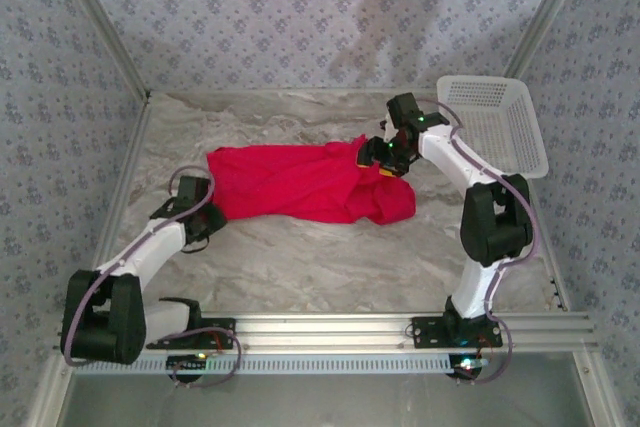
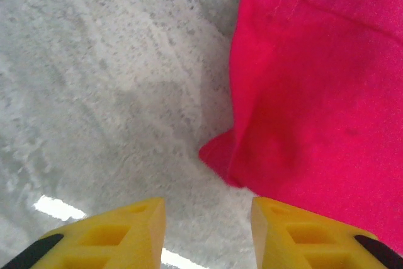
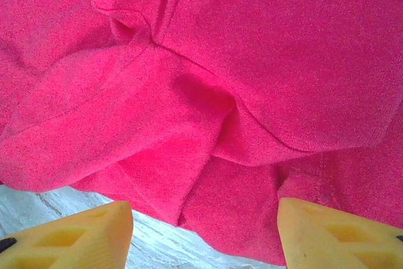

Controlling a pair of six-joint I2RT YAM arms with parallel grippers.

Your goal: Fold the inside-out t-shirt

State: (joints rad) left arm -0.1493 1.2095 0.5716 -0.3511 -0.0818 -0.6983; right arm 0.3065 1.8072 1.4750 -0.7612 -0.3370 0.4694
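I will next move my right gripper down onto the bunched folds of the shirt's end nearer the basket and close, since those folds lie below its open fingers.
The inside-out t-shirt (image 1: 300, 184) is bright red and lies crumpled in a long band across the middle of the marble-patterned table (image 1: 300, 257). My left gripper (image 1: 207, 212) sits low at the shirt's left end. In the left wrist view the left gripper (image 2: 208, 213) is open with bare table between its yellow fingers (image 2: 135, 231), and a corner of the t-shirt (image 2: 217, 155) lies just ahead to the right. My right gripper (image 1: 385, 155) hovers over the shirt's bunched right end. The right gripper (image 3: 204, 211) is open, wide, above folds of the t-shirt (image 3: 208, 92).
A white plastic basket (image 1: 495, 122) stands at the back right, beside the right arm. Patterned walls (image 1: 60, 127) close in the table on three sides. Bare tabletop lies between the shirt and the metal rail (image 1: 380, 329) at the near edge.
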